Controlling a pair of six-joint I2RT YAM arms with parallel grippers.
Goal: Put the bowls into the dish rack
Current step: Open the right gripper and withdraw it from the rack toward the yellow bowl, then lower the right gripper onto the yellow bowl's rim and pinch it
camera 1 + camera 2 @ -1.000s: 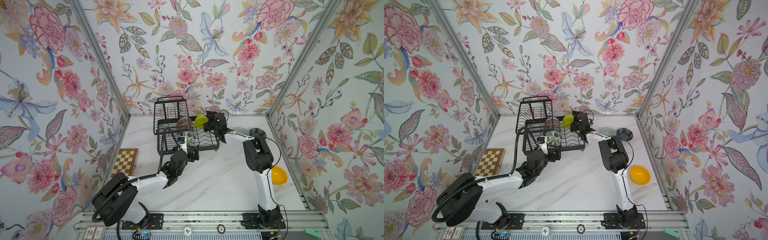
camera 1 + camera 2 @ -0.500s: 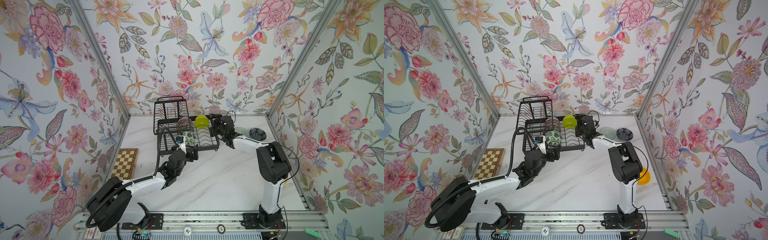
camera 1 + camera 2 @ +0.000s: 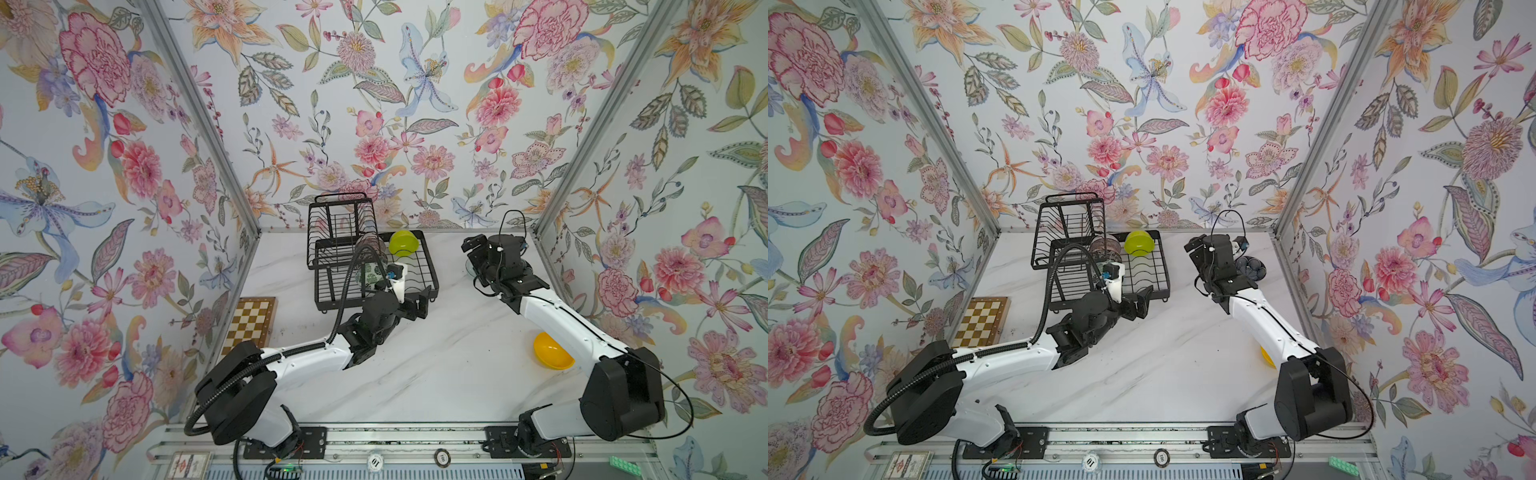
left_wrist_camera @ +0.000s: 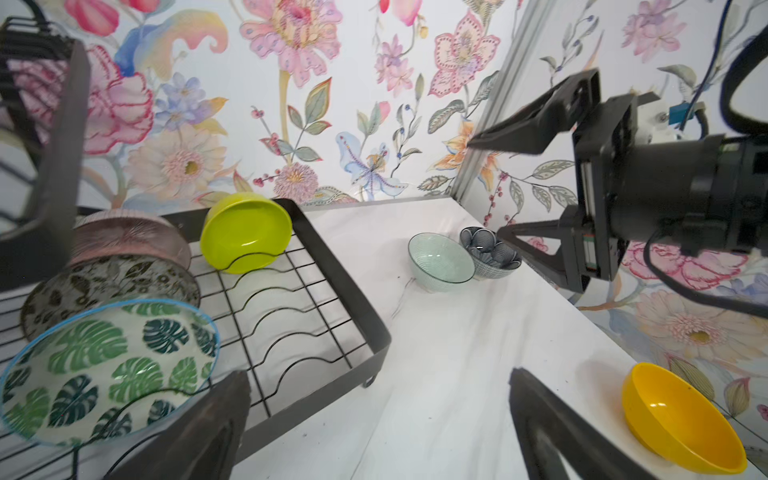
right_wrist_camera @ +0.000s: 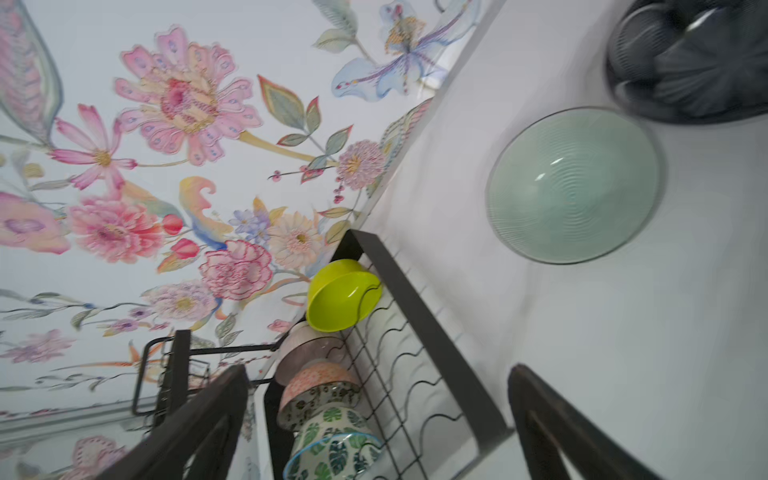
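Note:
The rack-side rim of the orange-yellow bowl (image 3: 537, 341) lies below my right gripper and nearer my base, so my right gripper draws back and lowers onto it next.
The black wire dish rack (image 3: 432, 266) (image 3: 1163, 266) stands at the back. In its lower tray a pink ribbed bowl (image 4: 129, 241), a black-and-white patterned bowl (image 4: 108, 278) and a green-leaf bowl (image 4: 108, 370) stand on edge in a row. A lime green bowl (image 3: 404, 243) (image 5: 343, 295) leans at the tray's far corner. A pale celadon bowl (image 4: 440, 262) (image 5: 573, 185) and a dark blue bowl (image 4: 490, 249) (image 3: 1250, 266) sit on the table right of the rack. My right gripper (image 3: 473, 262) (image 4: 484, 187) hangs open above them. An orange-yellow bowl (image 3: 550, 351) lies near the right wall. My left gripper (image 3: 419, 305) (image 4: 378, 376) is open and empty at the rack's front corner.
A brown-and-cream chessboard (image 3: 253, 320) lies against the left wall. The rack's raised upper basket (image 3: 340, 224) stands at its back left. Flowered walls close in the white marble table (image 3: 436, 374) on three sides. My right arm (image 3: 561, 320) passes over the orange-yellow bowl.
My right gripper has drawn away from the lime green bowl in the rack and swung right, over the celadon and dark blue bowls. The left arm has risen a little and shifted right.

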